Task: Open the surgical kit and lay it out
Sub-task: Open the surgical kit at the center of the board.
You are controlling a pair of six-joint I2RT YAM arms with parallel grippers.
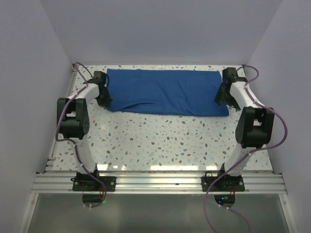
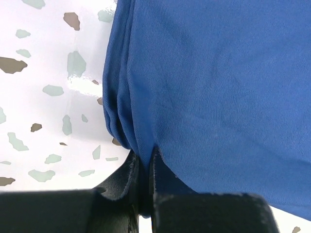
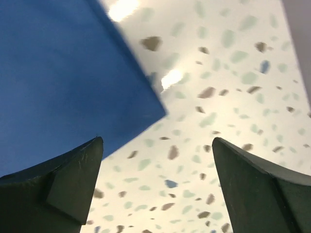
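The cloth's short edge by its far corner [image 1: 221, 79] is outward of my right gripper and below it, so my right gripper will move outward, then down to close on that edge.
The royal-blue cloth wrap [image 1: 167, 92] lies as a long folded band across the far half of the table. My left gripper [image 1: 105, 100] is at its left end and is shut on a bunched fold of the cloth [image 2: 204, 82]. My right gripper [image 1: 223, 98] is at the cloth's right end, open and empty, its fingers [image 3: 73, 179] above the speckled table beside the cloth's corner [image 3: 63, 77]. The steel tray, scissors, forceps and tweezers are hidden or out of view.
The speckled white table [image 1: 160, 141] is walled on the left, back and right. An aluminium rail [image 1: 155, 182] with both arm bases runs along the near edge. Purple cables hang by each arm.
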